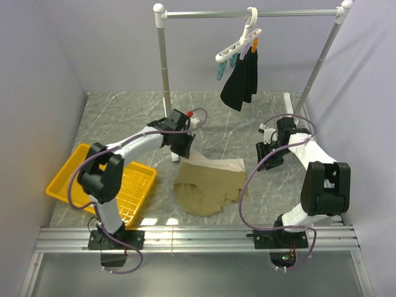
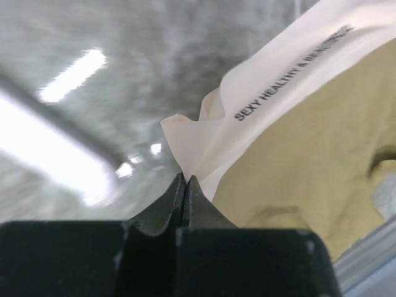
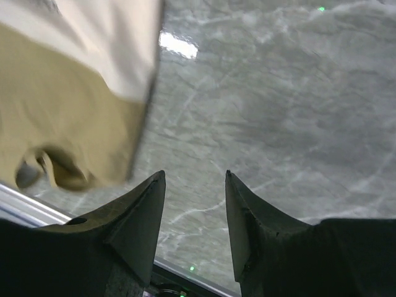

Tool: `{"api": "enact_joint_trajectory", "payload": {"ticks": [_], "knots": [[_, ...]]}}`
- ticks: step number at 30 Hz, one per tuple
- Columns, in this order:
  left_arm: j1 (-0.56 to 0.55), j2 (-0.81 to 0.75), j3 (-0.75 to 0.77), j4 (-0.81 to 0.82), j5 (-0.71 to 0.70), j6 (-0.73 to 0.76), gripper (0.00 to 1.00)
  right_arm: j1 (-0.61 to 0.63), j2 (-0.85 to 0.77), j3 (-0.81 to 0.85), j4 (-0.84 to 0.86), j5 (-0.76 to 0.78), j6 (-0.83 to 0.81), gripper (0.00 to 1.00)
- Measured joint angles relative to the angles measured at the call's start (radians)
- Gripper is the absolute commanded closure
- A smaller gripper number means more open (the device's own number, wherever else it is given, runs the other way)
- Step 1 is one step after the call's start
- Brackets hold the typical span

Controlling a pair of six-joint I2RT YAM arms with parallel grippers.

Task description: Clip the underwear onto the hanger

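My right gripper lowers and moves outward toward the underwear [image 1: 207, 185] next, onto the waistband's loose end, since my left gripper pinches the waistband's other end.
The tan underwear [image 1: 207, 185] lies crumpled on the marble table in front of the arms. My left gripper [image 1: 181, 151] is shut on the far left corner of its cream waistband. In the left wrist view the jaws [image 2: 184, 179] pinch the cream edge, and the tan underwear [image 2: 297, 167] with printed lettering spreads to the right. My right gripper [image 1: 267, 151] hovers open just right of the cloth, holding nothing. The right wrist view has its fingers [image 3: 195, 176] apart over bare marble, the underwear [image 3: 55, 124] up to the left. The white hanger [image 1: 238, 46] hangs on the rail at the back.
A black garment [image 1: 240, 83] is clipped to the hanger and dangles below it. The silver rail [image 1: 247, 12] stands on two posts at the back. A yellow basket [image 1: 74, 167] sits at the left by the left arm. A metal frame [image 1: 198, 238] lines the near edge.
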Motion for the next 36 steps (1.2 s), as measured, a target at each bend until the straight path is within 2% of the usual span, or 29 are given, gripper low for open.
{"api": "enact_joint_trajectory", "payload": {"ticks": [4,12,19,28,30,31,34,36], "knots": [[0.042,-0.078,-0.004,-0.013,-0.031,0.039,1.00,0.000,0.030,0.011,0.011,-0.054,0.034,0.50],[0.032,-0.043,-0.005,-0.040,-0.024,0.055,1.00,0.020,0.134,0.037,0.143,-0.132,0.190,0.53],[0.031,-0.035,-0.013,-0.039,-0.018,0.053,1.00,0.145,0.191,0.041,0.321,-0.101,0.338,0.57],[0.031,-0.035,-0.039,-0.035,-0.011,0.044,1.00,0.250,0.304,0.114,0.413,0.017,0.433,0.57],[0.031,-0.035,-0.039,-0.035,-0.011,0.044,1.00,0.266,0.326,0.145,0.419,0.042,0.439,0.63],[0.031,-0.035,-0.039,-0.034,-0.011,0.043,1.00,0.272,0.337,0.159,0.418,0.049,0.440,0.76],[0.034,-0.035,-0.039,-0.034,-0.010,0.042,1.00,0.284,0.366,0.188,0.411,0.051,0.438,1.00],[0.038,-0.035,-0.039,-0.034,-0.008,0.043,1.00,0.286,0.369,0.192,0.407,0.042,0.435,1.00]]}}
